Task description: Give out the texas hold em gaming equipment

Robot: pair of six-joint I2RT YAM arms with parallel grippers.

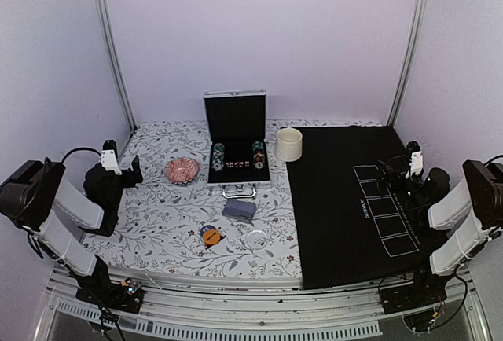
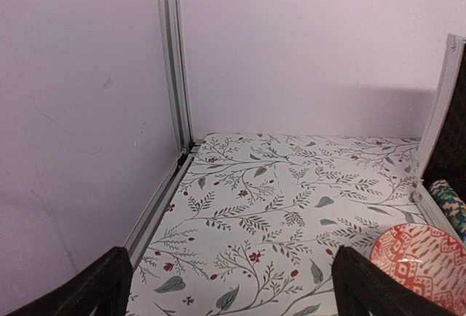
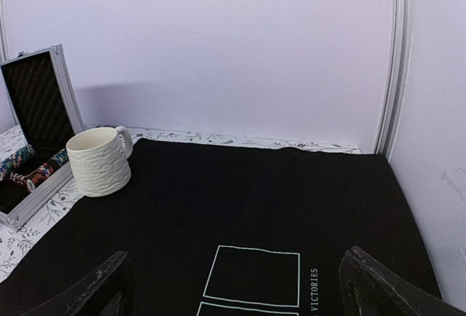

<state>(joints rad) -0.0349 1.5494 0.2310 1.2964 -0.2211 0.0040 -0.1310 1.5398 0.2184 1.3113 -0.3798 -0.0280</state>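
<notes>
My right gripper will next swing left in the top view, tip downward, then lower onto the pale round disc.
An open aluminium case [image 1: 236,141] at the back centre holds rows of striped poker chips [image 1: 218,155], also seen as chips [image 3: 29,167] in the right wrist view. In front of it lie a grey-blue deck of cards [image 1: 239,210], an orange and dark blue disc [image 1: 211,235] and a pale round disc [image 1: 256,238]. My left gripper [image 1: 126,170] hovers open over the floral cloth at the far left, its fingers [image 2: 364,287] wide apart. My right gripper [image 1: 402,170] stands open above the black mat [image 1: 346,223], fingertips [image 3: 378,290] spread with nothing between.
A pink ribbed dish [image 1: 181,170] sits left of the case, also seen as the dish [image 2: 426,261]. A cream ribbed mug [image 1: 288,144] stands at the mat's back left corner. White outlined card boxes [image 1: 385,207] run down the mat. Walls and metal posts enclose three sides.
</notes>
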